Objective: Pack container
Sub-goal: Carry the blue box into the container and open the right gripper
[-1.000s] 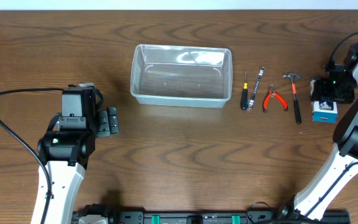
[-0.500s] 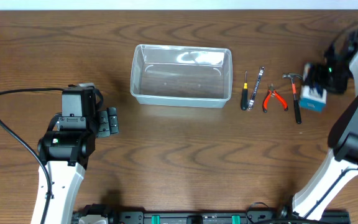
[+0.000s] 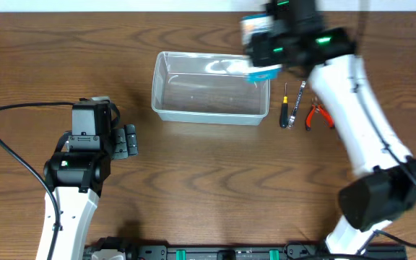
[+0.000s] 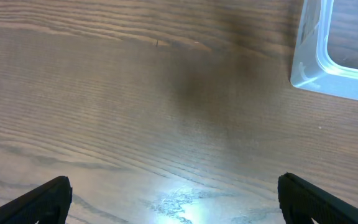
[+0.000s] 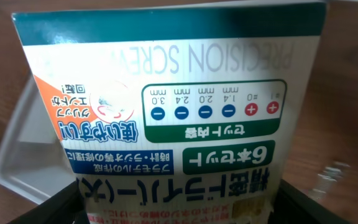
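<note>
The container's empty end by the small screwdriver is below and back from my right gripper, so my right gripper should move back and down next to release the box.
The clear plastic container (image 3: pixel 209 92) stands at the back middle of the table; its corner shows in the left wrist view (image 4: pixel 328 56) and its rim in the right wrist view (image 5: pixel 17 155). My right gripper (image 3: pixel 266 50) is shut on the blue-and-white screwdriver box (image 3: pixel 260 49) and holds it above the container's far right corner. The box fills the right wrist view (image 5: pixel 173 112), between the fingers (image 5: pixel 179 205). My left gripper (image 3: pixel 128 141) is open and empty over bare table, left of the container; its fingertips show in the left wrist view (image 4: pixel 173 199).
A small screwdriver (image 3: pixel 284 108), a wrench (image 3: pixel 300 97) and orange pliers (image 3: pixel 316 115) lie right of the container. My right arm covers the spot where the hammer lay. A black cable (image 3: pixel 6 144) loops at the left.
My right gripper has lifted the blue-and-white box from the far right of the table and swung it left to the container's far right corner. The left arm has not moved.
</note>
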Robot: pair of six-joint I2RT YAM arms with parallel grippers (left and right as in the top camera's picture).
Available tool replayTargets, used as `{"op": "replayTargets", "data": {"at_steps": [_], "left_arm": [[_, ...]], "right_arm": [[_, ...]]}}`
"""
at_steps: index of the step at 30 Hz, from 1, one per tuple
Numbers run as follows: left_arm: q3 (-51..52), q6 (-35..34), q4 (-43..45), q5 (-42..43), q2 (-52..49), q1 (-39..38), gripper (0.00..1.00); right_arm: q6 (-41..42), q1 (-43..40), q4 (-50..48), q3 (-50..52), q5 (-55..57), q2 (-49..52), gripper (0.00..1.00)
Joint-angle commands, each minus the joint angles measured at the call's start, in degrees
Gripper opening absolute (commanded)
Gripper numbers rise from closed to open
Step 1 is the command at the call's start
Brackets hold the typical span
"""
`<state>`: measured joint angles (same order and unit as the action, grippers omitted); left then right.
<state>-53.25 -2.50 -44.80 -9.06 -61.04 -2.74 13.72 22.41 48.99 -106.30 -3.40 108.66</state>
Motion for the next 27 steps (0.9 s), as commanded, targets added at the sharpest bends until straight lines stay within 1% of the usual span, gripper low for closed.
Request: {"op": "replayTargets", "data": {"at_steps": [1, 3, 6, 8, 11, 15, 19, 21, 23, 26, 27], "left_arm": [[-0.9, 1.0, -0.1, -0.6, -0.1, -0.2, 0.98], [-0.9, 1.0, -0.2, -0.6, -0.1, -0.2, 0.98], [-0.9, 1.0, -0.2, -0.6, -0.1, -0.2, 0.98], [-0.9, 1.0, -0.2, -0.6, -0.1, -0.2, 0.98], [-0.9, 1.0, -0.1, -0.6, -0.1, -0.2, 0.98], [-0.9, 1.0, -0.1, -0.6, -0.1, -0.2, 0.98], [-0.9, 1.0, -0.2, -0.6, -0.1, -0.2, 0.98], [-0.9, 1.0, -0.2, -0.6, -0.1, -0.2, 0.98], [-0.9, 1.0, -0.2, -0.6, -0.1, -0.2, 0.98], [-0.9, 1.0, -0.2, -0.6, -0.1, -0.2, 0.98], [-0.9, 1.0, -0.2, -0.6, -0.1, -0.2, 0.98]], "right_arm": [[9.4, 4.9, -1.0, 0.3, 11.9, 3.5, 0.36], [11.8, 7.0, -1.4, 0.3, 15.2, 5.8, 0.36], [12.5, 8.0, -1.6, 0.3, 17.6, 9.5, 0.36], [13.2, 7.5, -0.7, 0.3, 17.8, 11.6, 0.36], [15.2, 6.5, 1.9, 0.3, 17.5, 13.6, 0.32], [15.1, 5.4, 4.1, 0.4, 16.7, 14.5, 0.29], [14.3, 5.2, 5.2, 0.5, 16.7, 14.5, 0.32], [14.3, 5.3, 5.7, 0.9, 16.7, 14.5, 0.38], [14.3, 5.4, 6.0, 1.3, 16.9, 14.5, 0.46], [14.3, 5.4, 6.1, 1.7, 16.9, 14.5, 0.64], [14.3, 5.4, 6.0, 1.7, 17.0, 14.4, 0.68]]}}
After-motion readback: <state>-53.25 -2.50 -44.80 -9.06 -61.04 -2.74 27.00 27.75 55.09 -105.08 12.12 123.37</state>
